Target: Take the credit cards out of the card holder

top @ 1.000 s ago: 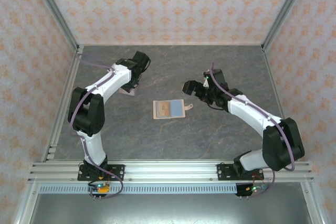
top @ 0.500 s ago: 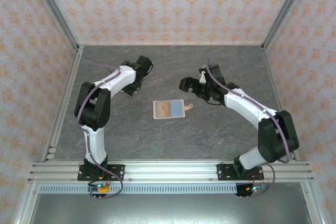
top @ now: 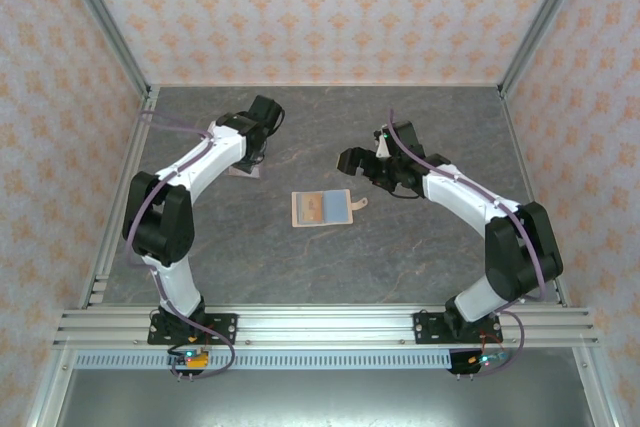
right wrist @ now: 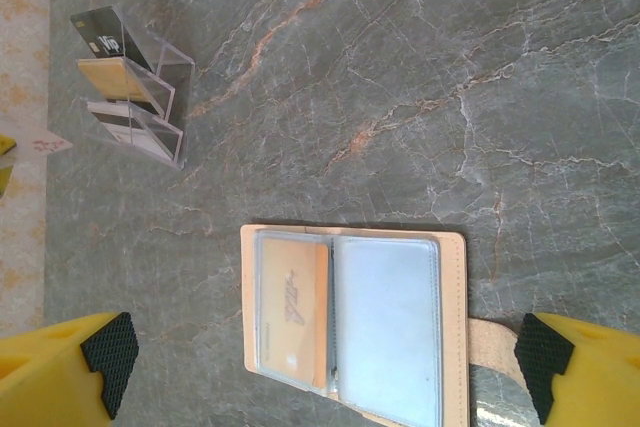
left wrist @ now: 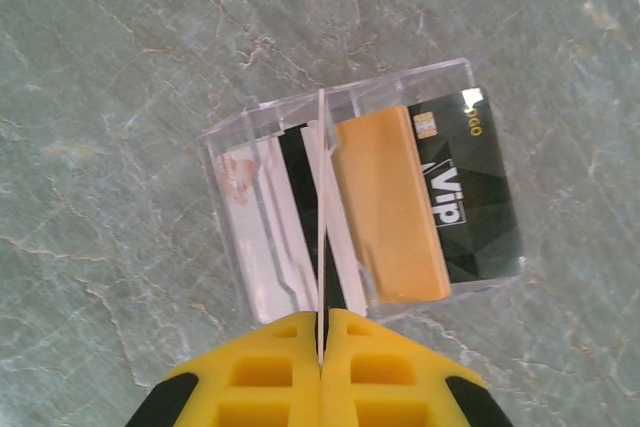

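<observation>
The left gripper lowers the thin white card beside the grey-white cards in the clear stand's slot next and releases it, since that slot is below the gripper.
The beige-tan card holder lies spread open mid-table, snap tab to the right. In the right wrist view its left pale blue pocket holds a tan-orange credit card, and the other pocket looks flat and plain. My right gripper hangs open above the holder, apart from it, and sits just right of it in the top view. My left gripper is shut on a thin white credit card, seen edge-on, over a clear stand that holds black, tan-orange and grey-white cards.
The clear acrylic card stand sits on the grey marble table at the back left, under my left gripper. Patterned walls and aluminium rails enclose the table on three sides.
The left arm swung slightly right, then came back over the stand. The right gripper shifted a little left and farther back. The card holder stayed where it was.
</observation>
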Controlling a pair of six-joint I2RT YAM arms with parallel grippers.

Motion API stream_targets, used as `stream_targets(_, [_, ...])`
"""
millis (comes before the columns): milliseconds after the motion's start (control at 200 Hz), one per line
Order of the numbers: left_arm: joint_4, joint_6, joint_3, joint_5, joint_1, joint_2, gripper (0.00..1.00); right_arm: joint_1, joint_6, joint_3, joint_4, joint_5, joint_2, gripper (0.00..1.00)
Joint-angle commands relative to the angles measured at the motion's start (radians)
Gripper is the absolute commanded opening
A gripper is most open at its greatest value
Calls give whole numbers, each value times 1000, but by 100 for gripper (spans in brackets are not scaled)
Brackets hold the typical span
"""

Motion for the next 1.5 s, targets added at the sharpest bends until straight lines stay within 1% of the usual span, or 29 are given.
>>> stream_targets(0, [22,-47,1,-6,-10,34,0,3,-8,11,5,-16,14,99])
stream_targets(125, [32,-64,13,10,-10,70,0,3,-7,13,3,-18,10,99])
stream_targets(320, [39,-89,17,-3,-10,81,0,2,-11,10,-5,-20,2,99])
stream_targets(350, [36,-94,20,-4,-10,111,0,2,-11,10,-6,-20,1,99])
stream_targets(460, [34,-103,21,-12,-10,123,0,2,-11,6,-8,-20,-5,99])
stream_targets(821, [27,-123,26,-40,-4,136,0,2,-10,14,-14,-18,-1,99])
stream_targets(946, [21,-129,36,-29,-1,145,0,2,-7,19,-18,-20,3,99])
stream_targets(1141, [30,-166,0,-24,-2,134,0,2,-3,23,-16,-21,5,99])
stream_targets(1246, [34,-165,0,-25,-2,134,0,2,-3,23,-19,-22,3,99])
stream_targets(1411, [32,-147,13,-31,0,137,19,2,-3,28,-23,-24,3,98])
stream_targets(1491, [38,-133,17,-33,-1,137,24,2,-3,26,-22,-26,2,98])
